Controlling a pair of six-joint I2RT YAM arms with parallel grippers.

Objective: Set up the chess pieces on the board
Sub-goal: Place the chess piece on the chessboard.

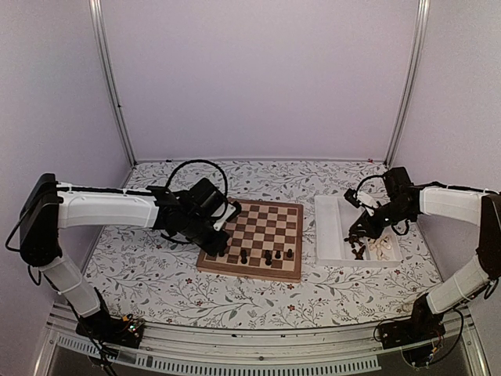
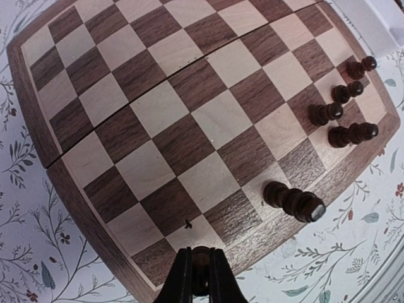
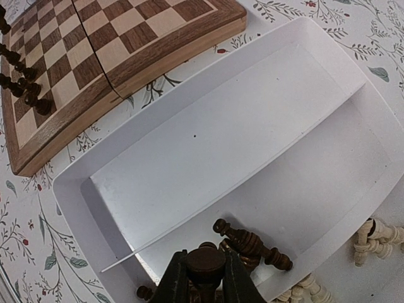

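Note:
I need to move my left gripper down next and release the small dark piece on the pale square beside the dark corner one, because that square is empty.
The board lies mid-table, with several dark chess pieces standing along one edge row. My left gripper hangs just over the border at one end of that row, shut on a small dark piece. In the top view this gripper sits at the board's near-left corner. My right gripper is over the white tray, shut on a dark piece whose round base faces the camera. Below it more dark pieces lie in the tray, beside cream pieces.
The white tray stands right of the board; its compartment nearest the board holds nothing and a thin divider splits it from the rest. The floral tablecloth surrounds both. The left arm reaches over the table's left side.

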